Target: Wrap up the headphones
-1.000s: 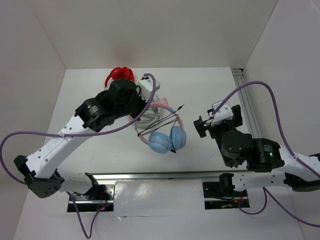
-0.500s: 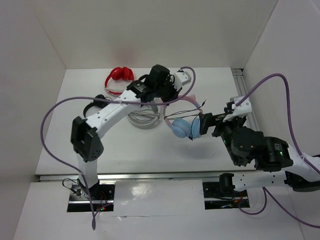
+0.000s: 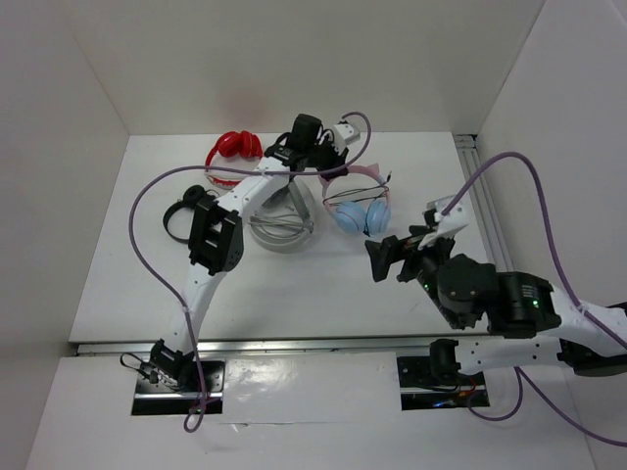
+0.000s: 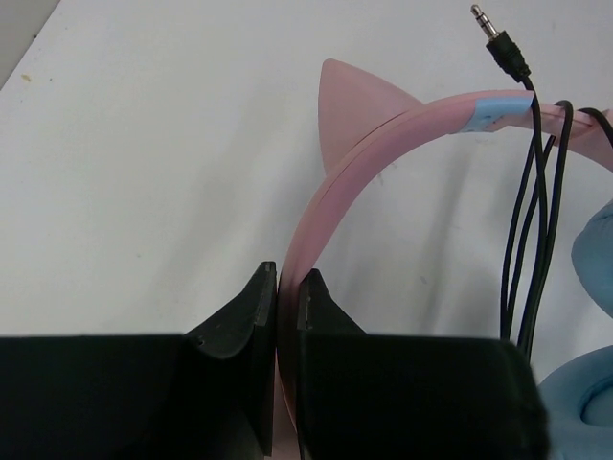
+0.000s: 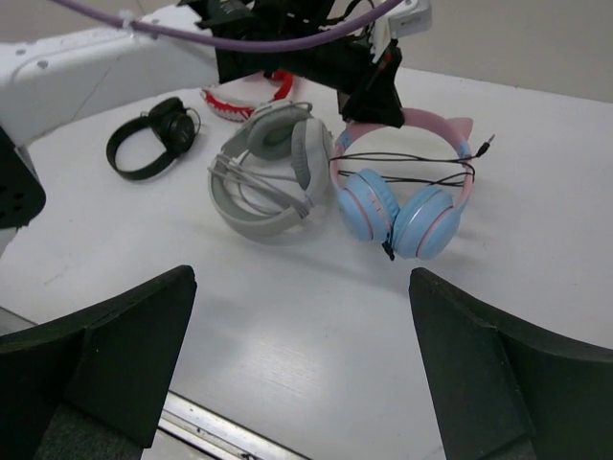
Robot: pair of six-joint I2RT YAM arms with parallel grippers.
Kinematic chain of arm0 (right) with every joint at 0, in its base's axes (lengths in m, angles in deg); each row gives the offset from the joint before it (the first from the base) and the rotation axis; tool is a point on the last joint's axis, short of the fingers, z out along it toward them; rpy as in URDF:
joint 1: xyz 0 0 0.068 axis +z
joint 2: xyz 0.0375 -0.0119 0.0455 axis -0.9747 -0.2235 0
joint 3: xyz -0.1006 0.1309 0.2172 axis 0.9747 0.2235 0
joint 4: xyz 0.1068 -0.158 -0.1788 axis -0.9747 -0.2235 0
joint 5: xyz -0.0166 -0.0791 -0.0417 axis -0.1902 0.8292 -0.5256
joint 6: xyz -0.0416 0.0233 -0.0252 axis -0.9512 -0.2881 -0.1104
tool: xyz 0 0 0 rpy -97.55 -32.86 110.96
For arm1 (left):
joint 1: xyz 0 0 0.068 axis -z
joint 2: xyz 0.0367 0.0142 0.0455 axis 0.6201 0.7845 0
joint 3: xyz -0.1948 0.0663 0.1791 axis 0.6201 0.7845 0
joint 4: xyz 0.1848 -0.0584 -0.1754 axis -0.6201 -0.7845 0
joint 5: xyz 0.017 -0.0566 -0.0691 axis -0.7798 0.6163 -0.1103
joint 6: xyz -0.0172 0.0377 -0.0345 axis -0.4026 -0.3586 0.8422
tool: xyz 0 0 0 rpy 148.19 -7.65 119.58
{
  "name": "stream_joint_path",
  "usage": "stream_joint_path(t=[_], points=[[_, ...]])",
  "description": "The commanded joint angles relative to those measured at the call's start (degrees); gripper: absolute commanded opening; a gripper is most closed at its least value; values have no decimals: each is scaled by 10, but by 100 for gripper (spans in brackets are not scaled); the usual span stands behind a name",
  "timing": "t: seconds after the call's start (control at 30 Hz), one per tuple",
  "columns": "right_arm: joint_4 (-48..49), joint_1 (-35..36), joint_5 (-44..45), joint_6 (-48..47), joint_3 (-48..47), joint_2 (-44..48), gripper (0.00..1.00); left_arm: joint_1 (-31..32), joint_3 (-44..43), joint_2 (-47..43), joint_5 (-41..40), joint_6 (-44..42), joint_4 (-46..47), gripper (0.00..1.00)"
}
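My left gripper moves down toward the right in the top view next and releases the headband, since the tabletop inside the band lies below the gripper.
The headphones have a pink cat-ear headband, light blue earcups and a thin black cable wound across the band, its plug free at the far end. They lie on the table at the back centre. My left gripper is shut on the pink headband, which runs between its jaws. My right gripper is open and empty, near and to the right of the headphones, which show beyond it in the right wrist view.
A grey pair of headphones lies just left of the pink pair. A red pair is at the back left and a small black pair further left. A metal rail runs along the right side.
My left arm has carried the headphones back and right, setting them down beside the grey pair. My right gripper has drawn back from them, toward the near edge, and now stands apart.
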Motion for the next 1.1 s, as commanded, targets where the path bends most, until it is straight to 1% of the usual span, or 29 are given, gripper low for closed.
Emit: stream_joint_path(t=[0.0, 0.1, 0.3, 0.47, 0.57, 0.7, 0.77, 0.87, 0.93, 0.97, 1.0, 1.03, 1.07], points=[[9, -1, -22, 26, 29, 3, 100, 10, -38, 11, 69, -35, 61, 0], [15, -1, -36, 39, 46, 14, 100, 10, -38, 17, 75, -64, 69, 0], [15, -1, -70, 63, 64, 9, 100, 4, -38, 40, 80, -87, 110, 0], [15, -1, -81, 68, 75, -2, 100, 16, -38, 75, 75, -100, 151, 0], [29, -1, -103, 68, 81, -2, 100, 16, -74, 102, 75, -106, 151, 0], [34, -1, -114, 68, 86, -2, 100, 16, -74, 121, 83, -106, 167, 0], [29, -1, -114, 68, 92, -2, 100, 16, -66, 129, 83, -96, 173, 5], [29, -1, -114, 68, 92, -2, 100, 16, -73, 145, 75, -82, 173, 10], [29, -1, -114, 68, 99, 3, 100, 16, -73, 145, 75, -76, 185, 25], [29, -1, -114, 68, 99, 8, 100, 16, -73, 145, 75, -70, 185, 28], [35, -1, -114, 62, 105, 8, 100, 16, -73, 145, 75, -70, 185, 29], [35, -1, -114, 62, 105, 14, 100, 16, -73, 145, 69, -58, 185, 40], [35, -1, -114, 62, 105, 14, 100, 16, -73, 138, 69, -50, 192, 44]])
